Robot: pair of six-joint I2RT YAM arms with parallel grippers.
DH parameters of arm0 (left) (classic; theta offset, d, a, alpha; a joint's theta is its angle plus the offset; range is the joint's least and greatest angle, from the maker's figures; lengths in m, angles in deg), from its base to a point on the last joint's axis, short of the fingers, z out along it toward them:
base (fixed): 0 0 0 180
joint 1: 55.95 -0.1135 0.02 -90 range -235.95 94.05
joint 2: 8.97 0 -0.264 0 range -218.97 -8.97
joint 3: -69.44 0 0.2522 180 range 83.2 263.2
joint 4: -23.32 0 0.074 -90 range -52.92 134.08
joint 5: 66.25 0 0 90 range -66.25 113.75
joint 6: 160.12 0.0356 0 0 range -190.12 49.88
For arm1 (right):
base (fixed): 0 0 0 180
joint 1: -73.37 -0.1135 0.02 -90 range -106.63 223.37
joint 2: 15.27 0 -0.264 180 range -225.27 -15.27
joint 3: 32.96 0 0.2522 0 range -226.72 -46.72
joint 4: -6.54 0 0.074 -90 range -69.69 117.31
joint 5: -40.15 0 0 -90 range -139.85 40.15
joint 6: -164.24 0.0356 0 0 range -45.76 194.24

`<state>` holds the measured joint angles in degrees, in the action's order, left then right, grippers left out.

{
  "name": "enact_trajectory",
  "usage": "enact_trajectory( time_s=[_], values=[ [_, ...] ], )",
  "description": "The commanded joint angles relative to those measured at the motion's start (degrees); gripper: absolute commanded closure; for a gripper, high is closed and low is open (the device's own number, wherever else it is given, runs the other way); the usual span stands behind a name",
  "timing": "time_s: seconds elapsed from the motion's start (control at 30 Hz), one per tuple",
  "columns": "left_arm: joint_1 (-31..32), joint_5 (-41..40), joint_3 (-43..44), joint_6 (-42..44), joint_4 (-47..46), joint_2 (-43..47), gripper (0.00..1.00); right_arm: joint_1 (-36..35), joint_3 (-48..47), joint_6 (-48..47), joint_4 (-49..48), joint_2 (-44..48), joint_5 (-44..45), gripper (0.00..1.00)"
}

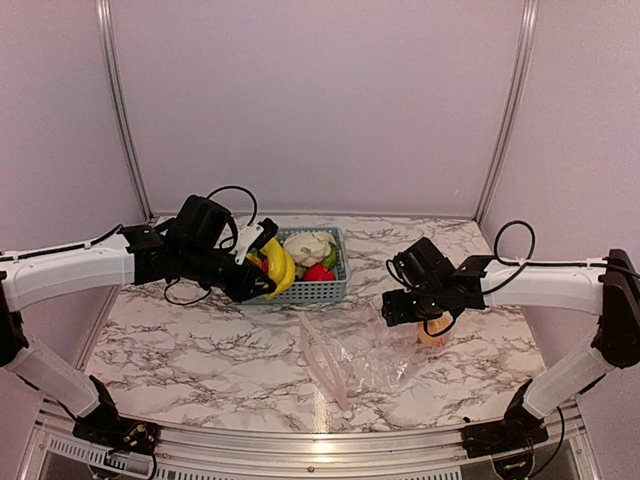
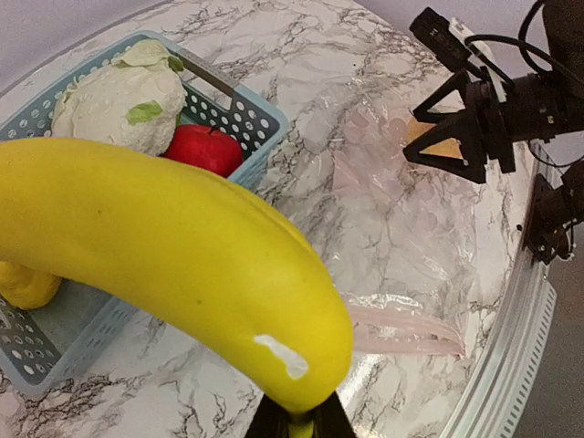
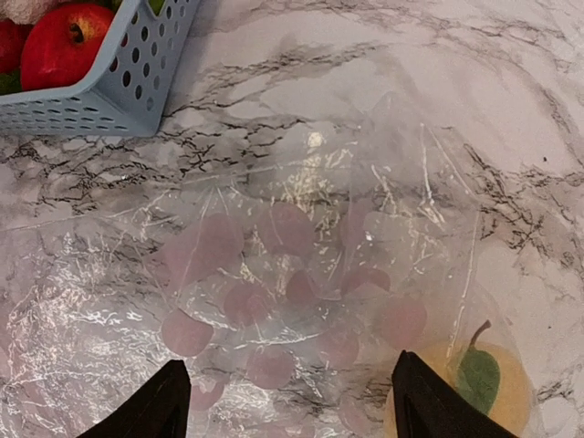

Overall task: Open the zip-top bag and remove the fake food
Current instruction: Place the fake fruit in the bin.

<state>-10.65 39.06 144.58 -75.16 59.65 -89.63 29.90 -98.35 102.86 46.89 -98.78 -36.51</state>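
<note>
The banana still overhangs the basket's near rim, so my left gripper will move outward and down past that rim, bringing the banana over the yellow piece (image 2: 27,286).
My left gripper (image 1: 258,262) is shut on a yellow banana (image 1: 280,268) and holds it over the near left side of the blue basket (image 1: 318,292). In the left wrist view the banana (image 2: 182,255) fills the frame above the gripper (image 2: 299,427). The clear zip-top bag (image 1: 362,350) lies flat on the table, its pale pink zipper strip (image 2: 411,330) open at the left end. My right gripper (image 1: 415,315) hovers open and empty above the bag (image 3: 301,255). An orange with a green leaf (image 3: 467,383) sits inside the bag's corner, just right of the right gripper (image 3: 289,367).
The basket (image 2: 266,120) holds a white cauliflower (image 2: 119,100), a red apple (image 2: 205,148) and a yellow piece (image 2: 23,285). The apple (image 3: 59,46) also shows at the right wrist view's top left. A metal rail (image 1: 320,445) runs along the table's near edge.
</note>
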Motion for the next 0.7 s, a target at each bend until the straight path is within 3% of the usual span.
enact_trajectory(
  time_s=[0.0,0.23,0.67],
  values=[
    [-4.2,-2.4,4.6,-1.8,-8.7,-7.3,1.00,0.7,-2.8,-0.4,0.2,1.6,0.0,0.26],
    [-10.3,-0.1,9.1,-3.4,-12.8,-16.4,1.00,1.0,-3.9,-0.5,1.6,1.9,0.7,0.26],
    [-12.6,0.2,11.2,-7.2,-13.2,-23.0,1.00,1.4,-4.8,0.2,3.2,2.4,1.3,0.26]
  ],
)
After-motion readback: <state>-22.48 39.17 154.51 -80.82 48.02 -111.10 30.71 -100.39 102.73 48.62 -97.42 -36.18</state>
